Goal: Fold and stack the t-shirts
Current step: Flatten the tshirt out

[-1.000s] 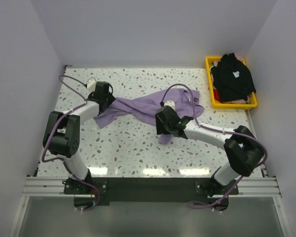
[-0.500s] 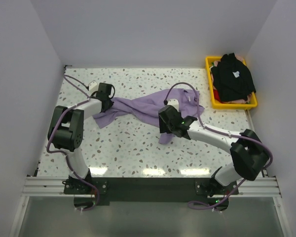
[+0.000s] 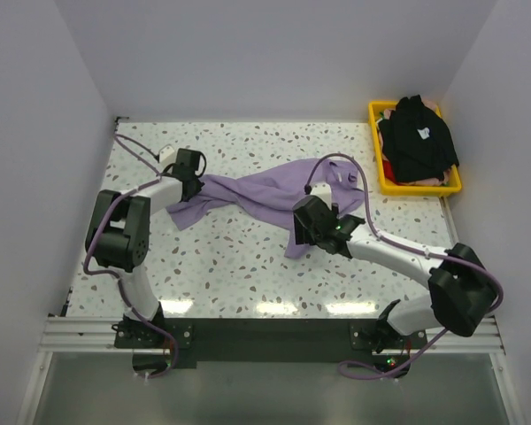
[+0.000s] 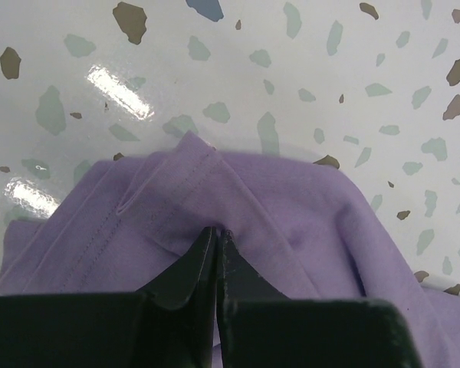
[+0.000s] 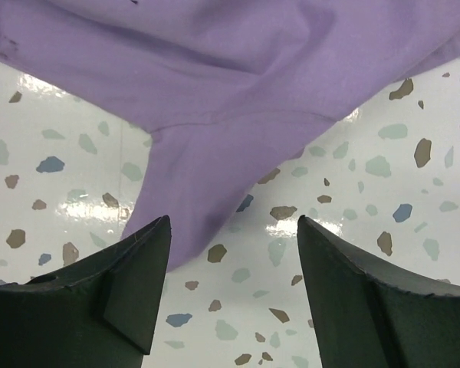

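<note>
I need to lower my right gripper onto the lower flap next and close it near the flap's tip, below the curved seam (image 3: pixel 296 249) (image 5: pixel 184 228).
A lavender-purple t-shirt (image 3: pixel 257 193) lies crumpled across the middle of the speckled table. My left gripper (image 3: pixel 195 175) sits at its left end, shut on a pinched fold of the purple cloth (image 4: pixel 215 207) beside a stitched hem. My right gripper (image 3: pixel 303 241) hovers open over the shirt's lower flap (image 5: pixel 207 184), whose tip lies between the fingers (image 5: pixel 138 268) without being held. A black t-shirt (image 3: pixel 418 137) with a small white chest mark is heaped in the yellow basket.
The yellow plastic basket (image 3: pixel 378 168) stands at the back right corner with other coloured cloth under the black shirt. White walls close in the table (image 3: pixel 230 266) on three sides. Purple cables loop from both arms.
My left gripper has shut on the shirt's left end. My right gripper has moved a little right and toward the near edge, along the shirt's lower flap, and its jaws have widened.
</note>
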You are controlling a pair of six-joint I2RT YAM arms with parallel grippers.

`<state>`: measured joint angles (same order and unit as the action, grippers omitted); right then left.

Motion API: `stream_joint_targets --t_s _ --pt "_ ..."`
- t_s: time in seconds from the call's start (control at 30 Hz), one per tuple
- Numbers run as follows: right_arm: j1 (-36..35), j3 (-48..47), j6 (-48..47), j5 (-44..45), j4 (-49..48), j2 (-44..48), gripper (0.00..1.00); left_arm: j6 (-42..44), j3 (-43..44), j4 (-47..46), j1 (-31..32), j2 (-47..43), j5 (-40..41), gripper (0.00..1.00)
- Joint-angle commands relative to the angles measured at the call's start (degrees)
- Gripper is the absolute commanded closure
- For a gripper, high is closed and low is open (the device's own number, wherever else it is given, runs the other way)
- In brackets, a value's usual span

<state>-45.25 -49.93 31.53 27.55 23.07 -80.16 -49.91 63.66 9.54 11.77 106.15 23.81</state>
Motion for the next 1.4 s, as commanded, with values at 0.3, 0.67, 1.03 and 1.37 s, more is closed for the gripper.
stream_joint_targets --t_s 0.3,0.67,1.03,1.37 --pt "1.04 0.10 2.57 -0.12 -5.39 -6.49 0.31 1.48 -0.29 -1.10 0.01 -7.53 1.06 1.00" --pt "6.04 -4.64 1.43 0.22 -0.50 -4.06 1.00 2.36 -1.25 -0.22 0.01 -13.06 0.18 1.00" --pt "14.93 -7.47 -3.14 3.39 17.61 25.29 1.00 -4.84 -26.71 -7.86 0.71 -34.91 -9.57 1.00" --pt "15.02 -1.66 -2.70 2.34 17.28 26.46 0.98 -6.87 -46.52 -10.52 0.89 -54.03 -14.23 0.58"
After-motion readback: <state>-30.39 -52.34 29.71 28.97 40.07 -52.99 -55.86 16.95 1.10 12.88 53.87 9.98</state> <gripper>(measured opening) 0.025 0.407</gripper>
